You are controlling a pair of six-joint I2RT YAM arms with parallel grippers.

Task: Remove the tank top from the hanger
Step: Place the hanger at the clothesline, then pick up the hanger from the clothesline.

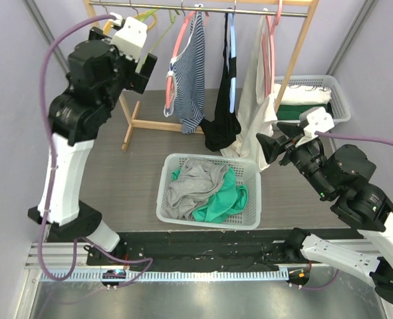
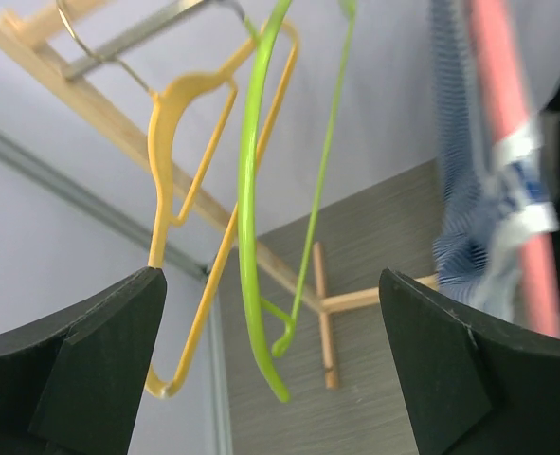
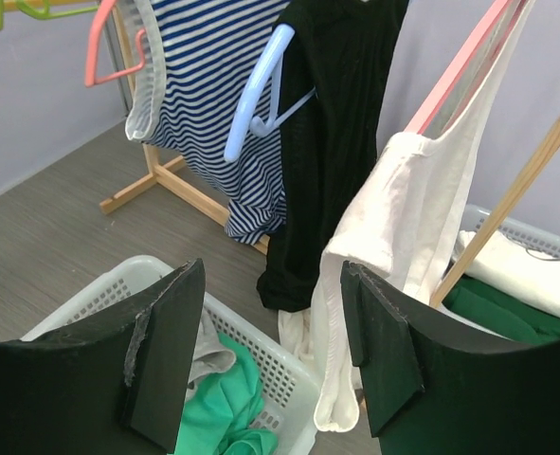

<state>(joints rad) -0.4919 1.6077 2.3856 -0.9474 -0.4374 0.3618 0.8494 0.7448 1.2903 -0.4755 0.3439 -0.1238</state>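
Next, my left gripper moves past the green [image 2: 251, 190] hanger, toward the right in the top view, onto the striped tank top's white edging.
Three tank tops hang on the wooden rack [image 1: 209, 5]: a striped one [image 1: 191, 73] [image 3: 204, 85] on a pink hanger, a black one [image 1: 223, 100] [image 3: 336, 114] on a blue hanger [image 3: 261, 104], and a white one [image 1: 255, 100] [image 3: 403, 218] on another pink hanger [image 1: 270, 40] [image 3: 460, 66]. My left gripper [image 1: 145, 72] [image 2: 268, 284] is open, up at the rack's left end, facing bare yellow [image 2: 166, 142] and green [image 2: 251, 190] hangers and holding nothing. My right gripper [image 1: 272, 139] [image 3: 272, 275] is open, just short of the white top's lower hem.
A white basket [image 1: 209, 222] holding grey and green clothes sits in front of the rack, below the right gripper. A second basket [image 1: 339, 100] with white and green folded clothes stands at the back right. The rack's wooden feet [image 1: 133, 123] rest on the table.
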